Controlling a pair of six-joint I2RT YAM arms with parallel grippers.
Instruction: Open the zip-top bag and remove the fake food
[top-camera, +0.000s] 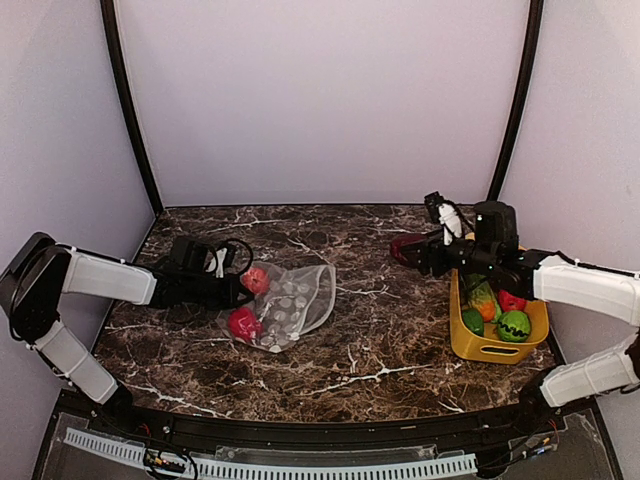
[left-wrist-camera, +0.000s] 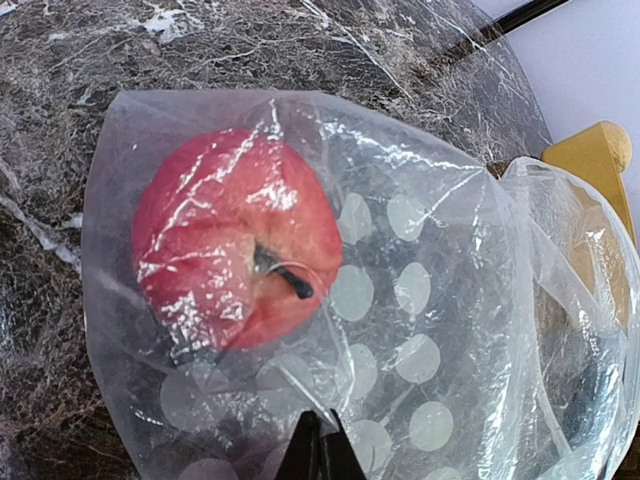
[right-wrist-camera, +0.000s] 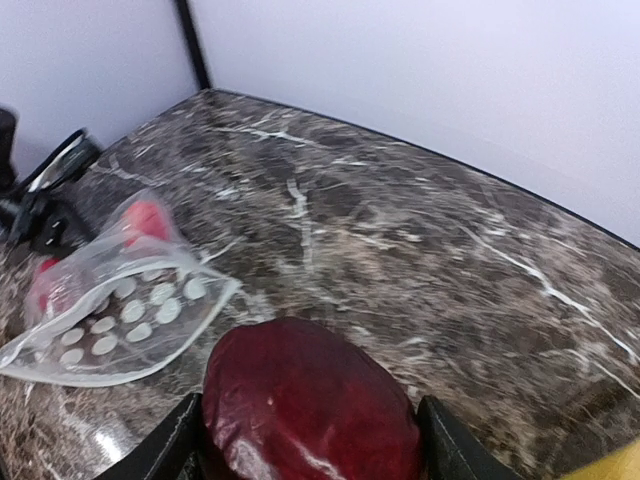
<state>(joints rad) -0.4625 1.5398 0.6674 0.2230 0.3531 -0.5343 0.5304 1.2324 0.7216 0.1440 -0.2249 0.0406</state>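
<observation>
The yellow bin has other toy produce in it, so I next need to move my right gripper to the right in the top view, over the bin, and let go of the maroon fruit.
The clear polka-dot zip-top bag (top-camera: 290, 305) lies on the table left of centre. Two red toy fruits are in it, one at its far left corner (top-camera: 255, 280) and one at its near left (top-camera: 243, 323). My left gripper (top-camera: 238, 290) is shut, pinching the bag's plastic (left-wrist-camera: 400, 300) just below a red apple (left-wrist-camera: 235, 250) inside. My right gripper (top-camera: 410, 250) is shut on a dark maroon fruit (right-wrist-camera: 310, 405) and holds it above the table, right of the bag (right-wrist-camera: 120, 310) and left of the bin.
A yellow bin (top-camera: 478, 345) at the right holds green, orange and red toy produce. Its corner shows in the left wrist view (left-wrist-camera: 590, 160). Black frame posts stand at the back corners.
</observation>
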